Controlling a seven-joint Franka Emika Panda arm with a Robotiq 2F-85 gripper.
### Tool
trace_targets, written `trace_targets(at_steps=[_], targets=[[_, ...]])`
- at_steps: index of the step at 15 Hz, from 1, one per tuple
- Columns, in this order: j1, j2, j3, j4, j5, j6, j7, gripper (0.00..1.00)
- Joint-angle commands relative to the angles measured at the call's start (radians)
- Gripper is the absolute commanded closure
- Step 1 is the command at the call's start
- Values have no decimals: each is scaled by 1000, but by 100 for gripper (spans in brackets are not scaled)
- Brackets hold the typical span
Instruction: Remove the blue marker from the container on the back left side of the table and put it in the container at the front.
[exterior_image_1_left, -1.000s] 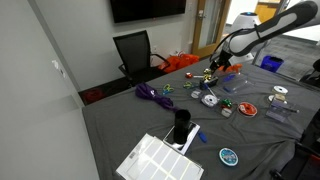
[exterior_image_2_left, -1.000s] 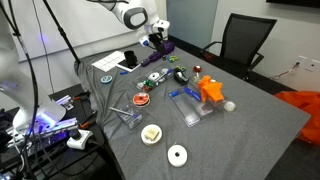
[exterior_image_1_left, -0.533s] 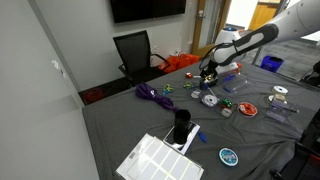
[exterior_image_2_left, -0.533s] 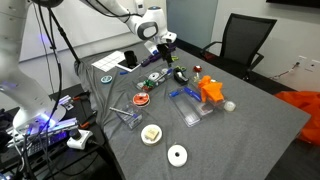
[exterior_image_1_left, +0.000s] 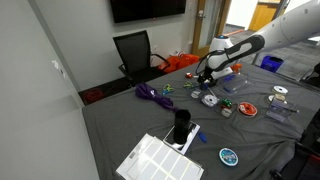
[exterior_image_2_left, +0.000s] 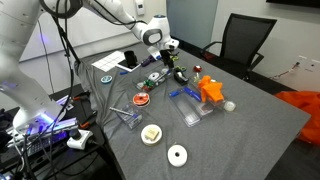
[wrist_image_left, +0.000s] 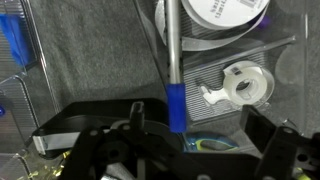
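Observation:
The blue cap is off-centre, so my gripper should next move slightly to the left in the wrist view and then close its fingers around the cap.
In the wrist view a marker (wrist_image_left: 174, 70) with a grey barrel and a blue cap lies in a clear container (wrist_image_left: 268, 55), beside a white tape roll (wrist_image_left: 245, 85). My gripper (wrist_image_left: 198, 122) hangs just above it with its fingers spread. The blue cap sits between them, nearer the left finger, and nothing is gripped. In both exterior views the gripper (exterior_image_1_left: 204, 78) (exterior_image_2_left: 165, 55) hovers low over the clutter on the dark grey table (exterior_image_1_left: 120, 125) (exterior_image_2_left: 250, 130). A black cup (exterior_image_1_left: 181, 125) stands near the table's front.
A white tray (exterior_image_1_left: 158, 160) lies beside the cup. A bundle of purple fabric (exterior_image_1_left: 150, 93), a blue disc (exterior_image_1_left: 229, 156), an orange object (exterior_image_2_left: 210, 92) and several small items are scattered around. A black office chair (exterior_image_1_left: 135, 50) (exterior_image_2_left: 245, 40) stands behind the table.
The arm has shifted slightly sideways and come down lower over the clear container. The gripper stays empty.

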Motion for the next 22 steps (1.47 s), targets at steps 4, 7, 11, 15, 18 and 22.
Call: trace_targets(at_steps=[4, 7, 11, 15, 18, 22], targets=[[2, 56, -19, 95, -26, -91, 12, 48], [3, 66, -30, 116, -35, -102, 17, 70], [4, 85, -42, 146, -44, -116, 26, 98], [4, 81, -42, 150, -41, -125, 35, 95], [-4, 46, -30, 123, -31, -128, 20, 95], [-55, -26, 14, 58, 6, -74, -65, 95]])
